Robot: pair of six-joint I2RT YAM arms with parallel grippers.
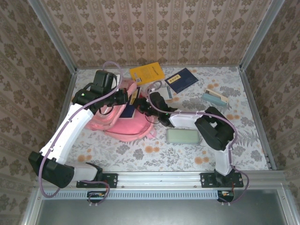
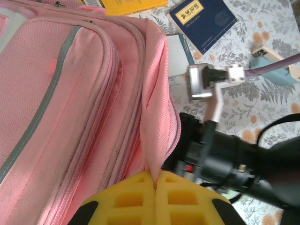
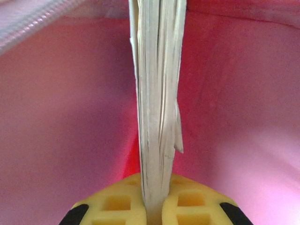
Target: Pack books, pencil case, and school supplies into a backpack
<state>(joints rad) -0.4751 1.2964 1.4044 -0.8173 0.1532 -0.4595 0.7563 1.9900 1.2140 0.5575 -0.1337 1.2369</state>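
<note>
I will next push my right gripper deeper into the pink interior (image 1: 128, 122) (image 3: 201, 79) ahead of its fingers and let go of the navy book, because the raised flap leaves the interior open.
The pink backpack (image 1: 123, 123) lies left of centre, its opening toward the right arm. My left gripper (image 2: 155, 183) is shut on the edge of its opening flap (image 2: 157, 117), holding it up; from above that gripper (image 1: 130, 96) sits over the bag's top. My right gripper (image 3: 155, 208) is shut on a dark navy book (image 1: 127, 111), whose white page edges (image 3: 157, 93) stand upright inside the pink interior. A yellow-orange book (image 1: 147, 73) and a navy book with a gold label (image 1: 182, 79) lie at the back. The mint-green pencil case (image 1: 183, 136) lies in front of the right arm.
Teal pieces (image 1: 215, 97) lie at the right, toward the back. A whitish pad with blue edges (image 2: 178, 49) lies beside the backpack, near the navy book (image 2: 202, 19). The right arm (image 2: 234, 161) crosses close to the left gripper. Metal frame rails edge the table.
</note>
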